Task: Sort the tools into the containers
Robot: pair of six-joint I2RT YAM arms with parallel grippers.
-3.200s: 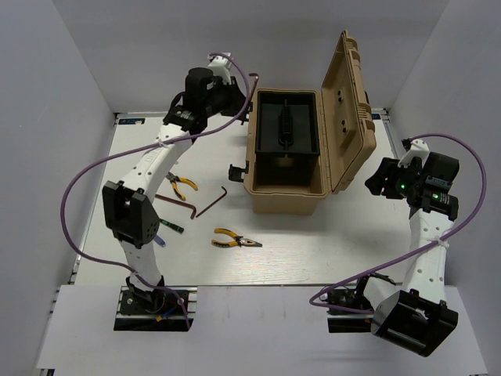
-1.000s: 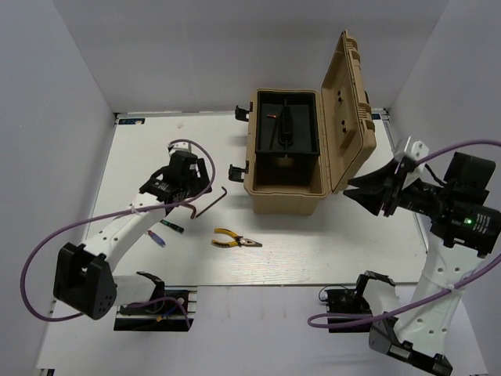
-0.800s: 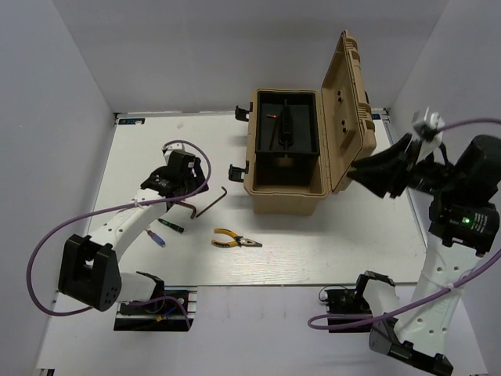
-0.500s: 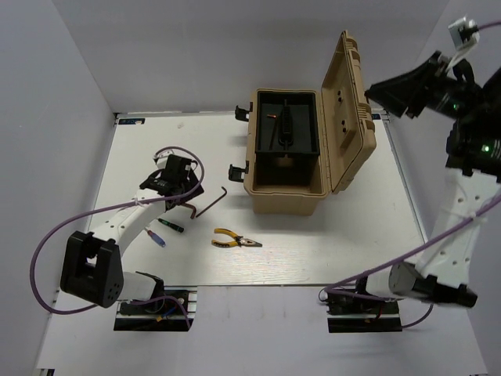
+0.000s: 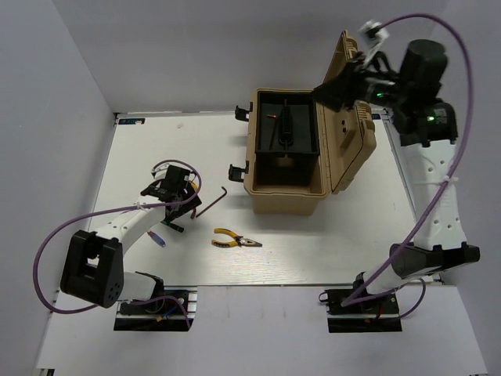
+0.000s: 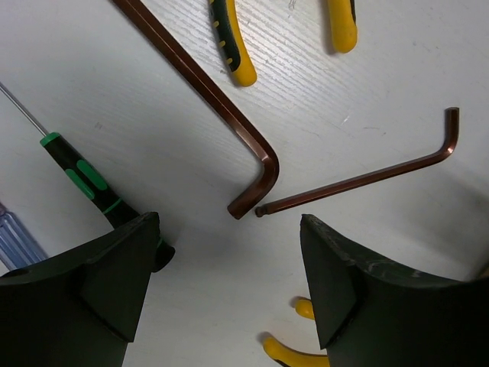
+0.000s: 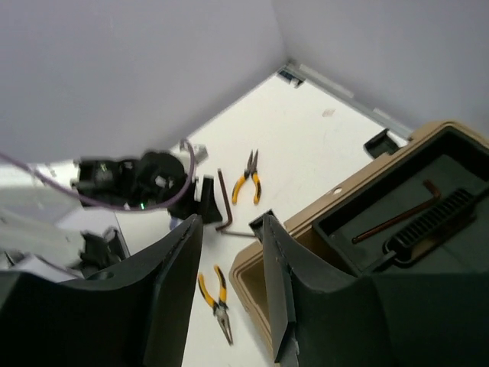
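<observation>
My left gripper moves outward and down onto the thick hex key's stem (image 6: pixel 215 102) beside the pliers handle next, since that stem lies below and outward of it.
The tan toolbox (image 5: pixel 286 196) stands open, its lid (image 5: pixel 351 110) upright. One hex key (image 7: pixel 397 215) lies in its black tray (image 5: pixel 270 153). My left gripper (image 6: pixel 228 225) hovers open and empty low over the table, above the ends of a thick hex key (image 6: pixel 199 84) and a thin hex key (image 6: pixel 359 180). A green screwdriver (image 6: pixel 84 180) lies by its left finger, and yellow pliers handles (image 6: pixel 233 46) show beyond. Another pair of pliers (image 5: pixel 235 240) lies nearer the front. My right gripper (image 5: pixel 333 90) is raised high by the lid, open and empty.
A blue screwdriver (image 5: pixel 156 237) lies beside the green one under the left forearm. Black latches (image 5: pixel 235 171) stick out from the toolbox's left side. White walls close in the table on the left, back and right. The purple cable (image 5: pixel 70 235) loops beside the left arm.
The right arm has swung up from the table's right side to high beside the lid. The left gripper has moved across and down low over the hex keys.
</observation>
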